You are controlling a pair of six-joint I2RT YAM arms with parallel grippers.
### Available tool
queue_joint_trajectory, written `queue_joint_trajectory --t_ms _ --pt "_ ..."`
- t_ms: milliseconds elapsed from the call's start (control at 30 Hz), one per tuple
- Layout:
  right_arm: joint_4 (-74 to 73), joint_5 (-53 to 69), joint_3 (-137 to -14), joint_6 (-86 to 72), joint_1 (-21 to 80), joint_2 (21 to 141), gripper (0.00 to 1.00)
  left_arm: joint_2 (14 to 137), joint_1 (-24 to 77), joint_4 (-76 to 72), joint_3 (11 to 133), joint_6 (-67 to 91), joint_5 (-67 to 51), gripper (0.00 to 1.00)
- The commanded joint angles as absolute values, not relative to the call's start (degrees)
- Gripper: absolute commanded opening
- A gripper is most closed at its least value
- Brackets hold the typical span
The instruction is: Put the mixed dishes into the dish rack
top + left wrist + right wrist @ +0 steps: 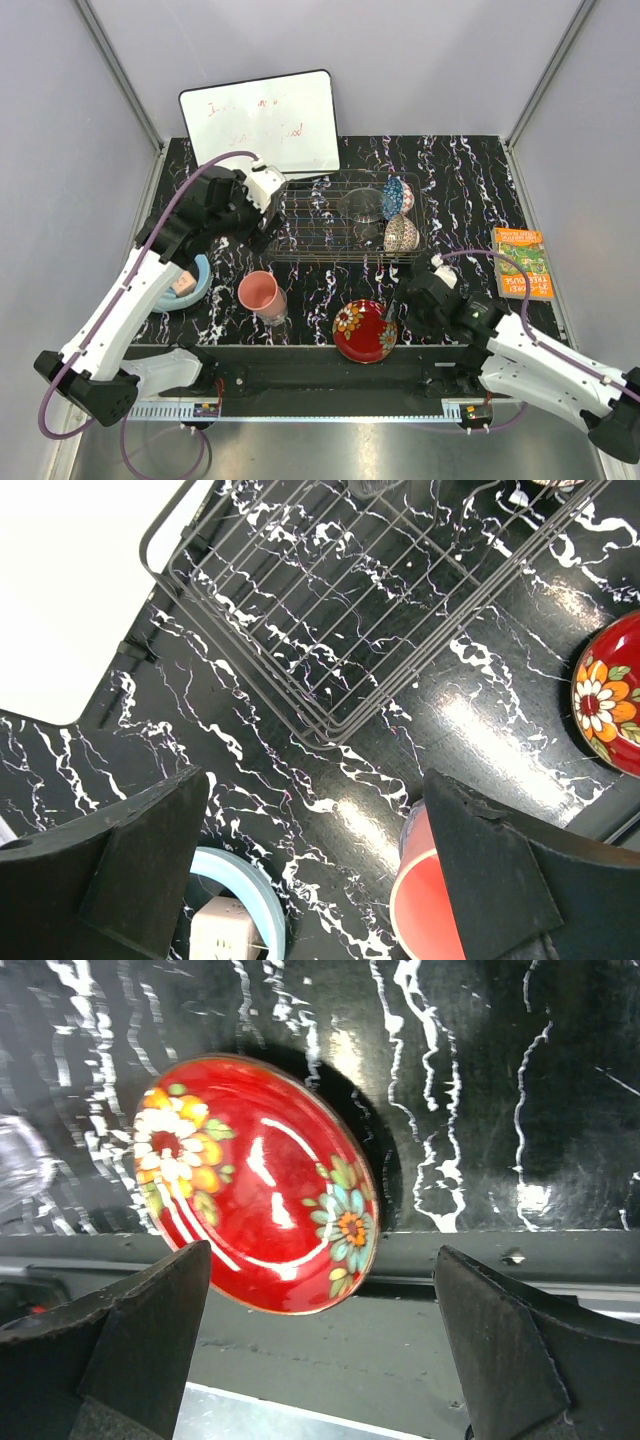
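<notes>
The plate sticks out past the table's near edge, leaving room beneath it. My right gripper will go down and back onto the plate's rim by the blue flower [391, 342] [367, 1260].
The dish rack [330, 218] [370, 610] stands mid-table. At its right end it holds a blue patterned bowl [393, 196], a cream-gold bowl [401, 234] and a clear glass bowl [360, 204]. A pink cup [262, 295] [430, 900] stands in front of the rack. The red floral plate [365, 331] [255, 1180] lies at the table's near edge, partly overhanging it. My left gripper [265, 228] [315, 880] hangs open above the rack's left front corner, holding nothing. My right gripper [403, 303] [320, 1360] is open just beside the plate, apart from it. A blurred clear object [20, 1170] shows left of the plate.
A whiteboard [262, 120] leans at the back. A plain light-blue bowl [190, 285] [250, 900] with a small white object inside sits at the left. An orange book [522, 262] lies at the right. Grey walls close in three sides.
</notes>
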State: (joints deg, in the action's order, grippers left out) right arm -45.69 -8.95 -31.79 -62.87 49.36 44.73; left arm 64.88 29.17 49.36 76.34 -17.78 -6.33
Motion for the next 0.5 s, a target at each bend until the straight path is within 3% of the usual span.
queue_joint_trajectory --t_ms 0,100,200,467 --pt "-44.83 -8.62 -28.59 -65.56 49.13 41.14 1.0 64.6 28.92 49.57 80.85 -18.19 -7.73 0.93" --pt "-40.44 -4.4 -24.89 -67.59 49.13 43.14 1.0 65.13 29.0 50.18 82.35 -18.19 -7.65 0.93" --pt "-37.45 -1.06 -24.61 -66.89 49.04 47.71 0.89 65.21 29.0 51.06 83.4 -18.46 -7.38 0.93" --pt "-31.83 9.57 -24.17 -65.04 48.17 56.42 0.89 65.83 28.92 51.68 84.29 -18.46 -7.47 0.93"
